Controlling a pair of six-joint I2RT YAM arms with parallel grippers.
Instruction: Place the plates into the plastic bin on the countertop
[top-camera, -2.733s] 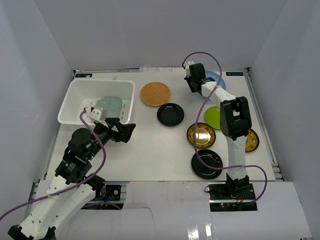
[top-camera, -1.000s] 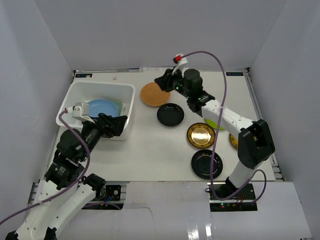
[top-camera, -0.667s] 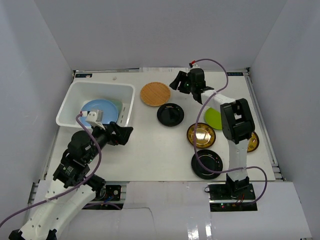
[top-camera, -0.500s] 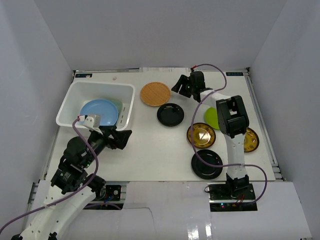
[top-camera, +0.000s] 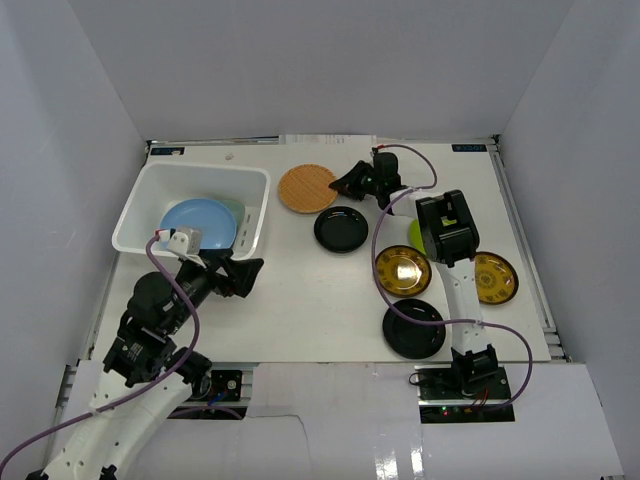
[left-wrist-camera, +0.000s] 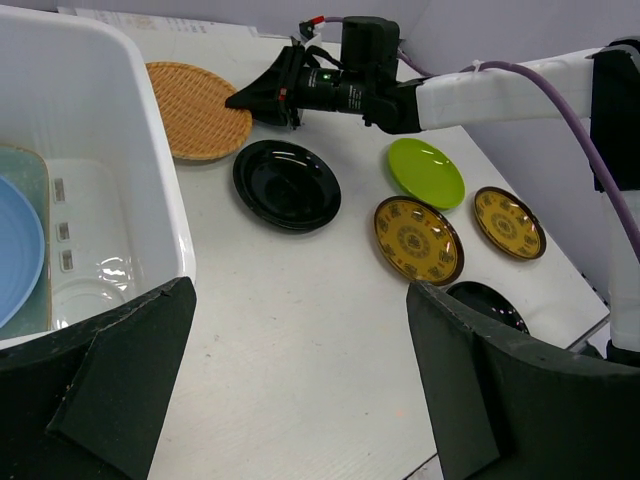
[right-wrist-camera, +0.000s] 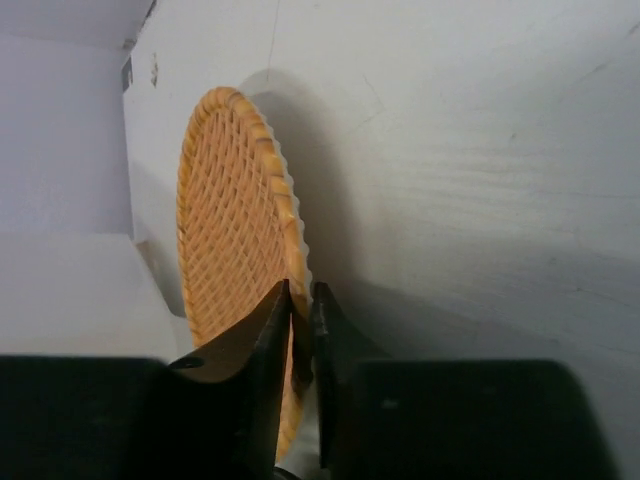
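Next, my right gripper will rise over the bin's side between it and the light blue plate (top-camera: 198, 222) on its left in the top view, and release the wicker plate from above that blue plate.
The round tan woven plate (top-camera: 305, 187) lies on the countertop (top-camera: 300, 295) just right of the plastic bin (top-camera: 140, 205). My right gripper (top-camera: 339, 184) is shut on its right rim; in the right wrist view the two fingers (right-wrist-camera: 275, 320) pinch the woven edge (right-wrist-camera: 230, 220). A light blue plate (top-camera: 198, 222) and a pale-green one (top-camera: 238, 207) lie in the bin. My left gripper (top-camera: 243, 272) hangs open in front of the bin, holding nothing (left-wrist-camera: 300, 370).
On the countertop lie a black plate (top-camera: 341, 229), a lime green plate (left-wrist-camera: 425, 172) partly behind the right arm, two gold plates (top-camera: 402, 270) (top-camera: 494, 277) and a second black plate (top-camera: 413, 328). The bin's near wall (left-wrist-camera: 150, 190) stands close to the left gripper.
The right gripper has slid left up to the woven plate and closed on its rim. The left arm has drawn back a little from the bin, still open.
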